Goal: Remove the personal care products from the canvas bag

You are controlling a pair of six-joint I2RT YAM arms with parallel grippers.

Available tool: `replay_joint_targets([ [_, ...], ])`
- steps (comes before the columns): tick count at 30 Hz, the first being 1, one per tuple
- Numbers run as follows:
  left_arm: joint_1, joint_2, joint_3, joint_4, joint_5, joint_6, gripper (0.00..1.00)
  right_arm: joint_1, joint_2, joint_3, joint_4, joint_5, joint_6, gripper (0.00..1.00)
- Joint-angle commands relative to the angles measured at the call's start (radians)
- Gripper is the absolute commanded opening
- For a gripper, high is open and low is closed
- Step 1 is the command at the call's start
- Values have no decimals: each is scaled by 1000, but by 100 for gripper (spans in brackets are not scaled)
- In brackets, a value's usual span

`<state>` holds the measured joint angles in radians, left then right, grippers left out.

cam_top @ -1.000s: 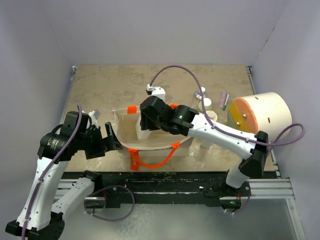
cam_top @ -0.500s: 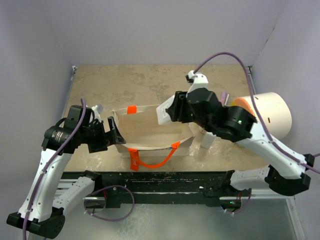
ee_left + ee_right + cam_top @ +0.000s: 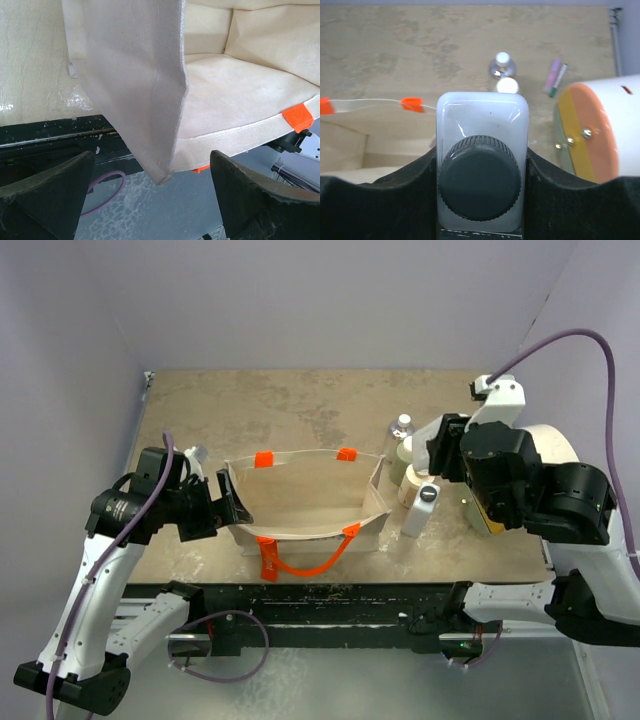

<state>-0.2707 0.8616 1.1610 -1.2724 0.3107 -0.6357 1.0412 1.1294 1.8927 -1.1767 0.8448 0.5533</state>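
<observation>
I will lower my right gripper and bring it back to release on the bare tabletop beside the standing grey-capped bottle, as that spot is below and back from it.
The beige canvas bag (image 3: 300,502) with orange handles (image 3: 300,560) lies open at the table's middle. My left gripper (image 3: 226,508) stands open astride its left end. In the left wrist view the bag's hem (image 3: 145,85) hangs between the fingers (image 3: 250,195) without touching them. My right gripper (image 3: 482,170) is shut on a white bottle (image 3: 482,120) with a dark grey cap, held above the table right of the bag. Below it stand a clear bottle (image 3: 402,426), a beige bottle (image 3: 405,454) and another white, grey-capped bottle (image 3: 422,508).
A big cream cylinder with an orange-yellow face (image 3: 545,445) lies at the right, behind my right arm. A small pink object and a green and white one lie beside it. The table's near edge and black rail (image 3: 330,600) run just in front of the bag.
My right gripper has lifted the white bottle out of the bag and carried it right, over the standing bottles. The left gripper has stayed at the bag's left end.
</observation>
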Motion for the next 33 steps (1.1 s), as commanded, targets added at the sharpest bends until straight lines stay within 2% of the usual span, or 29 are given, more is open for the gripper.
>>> replay_joint_targets([
  [1,-3,-8,9,31,13,-4,100,-5,-27,-11,-145,218,152,0],
  [7,-3,-12,5,25,13,-9,100,-81,-144,-233,-147,203,304,0],
  [14,-3,-12,11,12,11,-5,100,-161,-187,-373,-147,187,315,0],
  [28,-3,-6,45,-14,13,-5,100,-193,-183,-716,-129,68,785,0],
  [33,-3,-6,65,-22,13,4,100,-193,-163,-785,-125,66,914,0],
])
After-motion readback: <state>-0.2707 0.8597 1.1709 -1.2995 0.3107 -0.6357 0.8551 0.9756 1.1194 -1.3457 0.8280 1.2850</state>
